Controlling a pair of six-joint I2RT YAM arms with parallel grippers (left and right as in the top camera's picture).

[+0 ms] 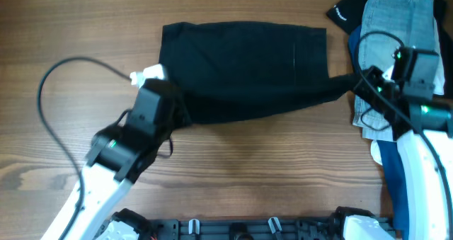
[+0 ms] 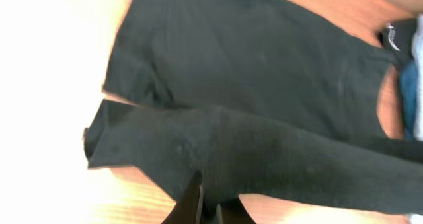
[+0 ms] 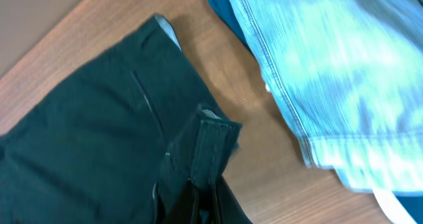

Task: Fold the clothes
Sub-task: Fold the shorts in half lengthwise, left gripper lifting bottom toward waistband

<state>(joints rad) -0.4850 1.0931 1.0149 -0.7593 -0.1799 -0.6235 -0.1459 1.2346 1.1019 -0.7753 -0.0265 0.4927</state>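
The far half of the shorts is lying flat, so I will move my left gripper outward, then down onto the shorts' far corner away from the jeans, and let go of the shorts' pinched edge.
The black shorts [image 1: 244,63] lie across the middle of the wooden table, their near edge lifted and stretched between my two grippers. My left gripper [image 1: 175,105] is shut on the shorts' left near corner; in the left wrist view the jaws [image 2: 210,201] pinch the folded black fabric [image 2: 251,85]. My right gripper [image 1: 356,83] is shut on the right corner. The right wrist view shows the jaws [image 3: 201,191] clamped on the waistband end [image 3: 215,141], with a pale inner edge showing.
Light-blue denim jeans [image 1: 400,20] lie at the far right under my right arm, also in the right wrist view [image 3: 330,72]. A small black piece with white print [image 1: 347,12] lies beside them.
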